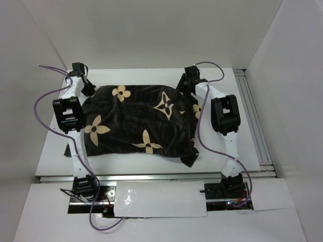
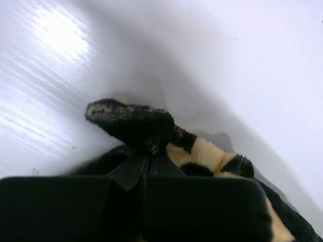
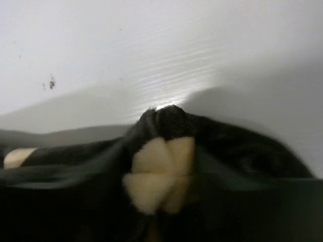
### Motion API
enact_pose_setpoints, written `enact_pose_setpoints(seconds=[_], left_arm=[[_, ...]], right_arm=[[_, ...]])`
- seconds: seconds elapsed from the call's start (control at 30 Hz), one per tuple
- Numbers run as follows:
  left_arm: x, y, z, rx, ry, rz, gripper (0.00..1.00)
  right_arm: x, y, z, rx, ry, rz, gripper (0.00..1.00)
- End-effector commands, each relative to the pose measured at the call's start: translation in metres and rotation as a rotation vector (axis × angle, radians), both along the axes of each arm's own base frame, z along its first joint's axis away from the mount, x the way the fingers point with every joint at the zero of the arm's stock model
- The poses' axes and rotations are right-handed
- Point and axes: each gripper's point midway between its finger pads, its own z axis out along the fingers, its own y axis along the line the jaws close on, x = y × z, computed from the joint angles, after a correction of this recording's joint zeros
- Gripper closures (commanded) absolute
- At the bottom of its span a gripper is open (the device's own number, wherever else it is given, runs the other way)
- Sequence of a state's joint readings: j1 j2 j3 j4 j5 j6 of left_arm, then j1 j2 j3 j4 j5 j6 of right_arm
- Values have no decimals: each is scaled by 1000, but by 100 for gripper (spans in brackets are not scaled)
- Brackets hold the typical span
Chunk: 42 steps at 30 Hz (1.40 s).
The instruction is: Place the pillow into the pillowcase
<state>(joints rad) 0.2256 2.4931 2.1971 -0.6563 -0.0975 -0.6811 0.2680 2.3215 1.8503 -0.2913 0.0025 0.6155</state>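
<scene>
The left gripper lifts the dark tuft next, then will pull it back toward its base and release it high above the white tabletop, because the pillowcase (image 1: 136,121) lies bulging with crooked edges.
The pillowcase (image 1: 136,121), dark plush with tan flowers, lies spread and bulging across the middle of the white table (image 1: 55,146). The pillow is hidden. My left gripper (image 1: 83,75) is at the pillowcase's far left corner. In the left wrist view its jaws (image 2: 148,156) are shut on a dark tuft of the pillowcase (image 2: 133,126) that sticks up past the tips. My right gripper (image 1: 191,78) is at the far right corner. In the right wrist view it (image 3: 164,166) pinches a bunched fold of pillowcase (image 3: 169,121) with a tan flower on it.
White walls close in the table at the back and on both sides, near both grippers. A metal rail (image 1: 255,121) runs along the table's right side. Purple cables (image 1: 43,96) loop off both arms. A loose pillowcase corner (image 1: 189,159) hangs toward the near right.
</scene>
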Motion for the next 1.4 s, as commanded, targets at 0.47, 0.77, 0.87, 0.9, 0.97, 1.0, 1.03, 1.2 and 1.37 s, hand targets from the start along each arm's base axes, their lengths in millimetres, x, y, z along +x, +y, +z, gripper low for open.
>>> enact_pose_setpoints(seconds=[0.47,0.77,0.87,0.9,0.97,1.0,1.03,1.2,1.37], left_arm=[[16,-12,248,56,-537,-229,100],[-79,-13,476,227,-950,-192,100],[-113,10,426,230,-826,-109,100],[-127,16,415,242,-804,-75,100],[-179,18,353,227,-689,26,100],[-196,24,333,235,-671,92,100],[-208,20,320,215,-683,103,100],[-280,-33,173,-56,-330,154,75],[-310,-32,159,-76,-281,230,21]], right_arm=[[70,8,280,108,-685,137,100],[-6,-57,511,112,-1349,151,100],[-43,-82,504,-3,-1333,186,100],[-55,-83,493,-25,-1313,199,100],[-94,-94,431,-51,-1225,174,100],[-109,-98,405,-34,-1199,145,100],[-124,-97,381,-8,-1167,127,96],[-215,-98,186,252,-662,-60,0],[-282,-158,210,112,-651,-362,0]])
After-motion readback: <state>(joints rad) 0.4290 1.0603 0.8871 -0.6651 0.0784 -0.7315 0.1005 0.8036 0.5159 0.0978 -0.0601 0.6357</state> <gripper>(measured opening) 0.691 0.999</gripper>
